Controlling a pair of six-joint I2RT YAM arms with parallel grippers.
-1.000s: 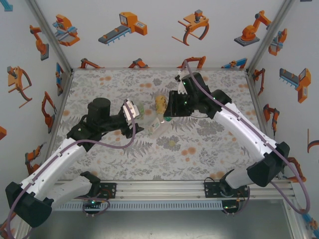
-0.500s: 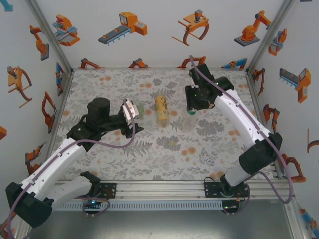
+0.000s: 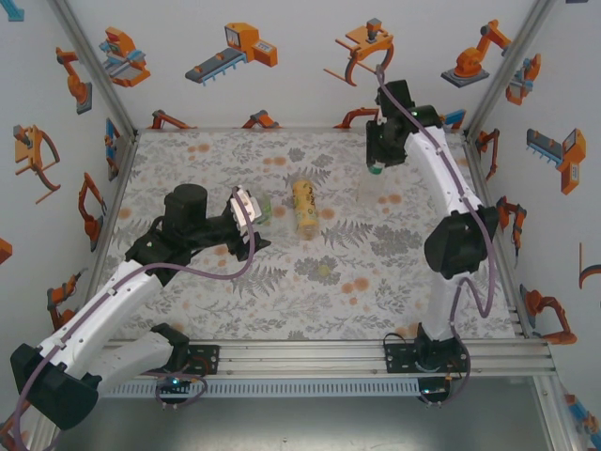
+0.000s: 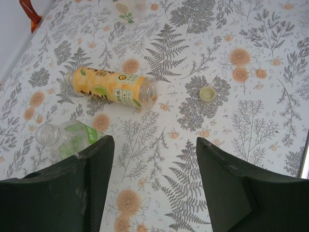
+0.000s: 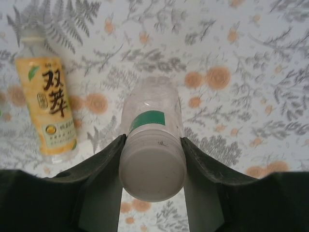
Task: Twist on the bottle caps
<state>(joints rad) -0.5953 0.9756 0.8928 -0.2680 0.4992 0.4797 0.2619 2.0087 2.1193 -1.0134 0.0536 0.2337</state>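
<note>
Bare cloth (image 5: pixel 166 46) lies below my right gripper and outward of it. My right gripper will move gently outward and down next and stand the hanging bottle there to let go of the white cap (image 5: pixel 152 169).
My right gripper (image 5: pixel 152 141) is shut on the white cap (image 5: pixel 152 169) of the clear bottle (image 5: pixel 153 108) with a green label. That bottle hangs upright from the gripper (image 3: pixel 376 162) at the far right of the table. The yellow bottle (image 3: pixel 303 209) lies on its side mid-table. A green-tinted clear bottle (image 4: pixel 65 138) lies uncapped beside my left gripper's left finger. My left gripper (image 4: pixel 153 162) stands open over bare cloth with nothing between its fingers. One loose pale cap (image 4: pixel 207 93) lies open side up on the cloth, apart from both bottles.
The floral tablecloth (image 3: pixel 394 272) covers the table. White walls with orange robot prints close in the back and both sides. A metal rail (image 3: pixel 300 357) runs along the near edge by the arm bases.
The right arm has swung from the middle of the table to the far right back, carrying the clear bottle by its cap. The left arm has stayed put.
</note>
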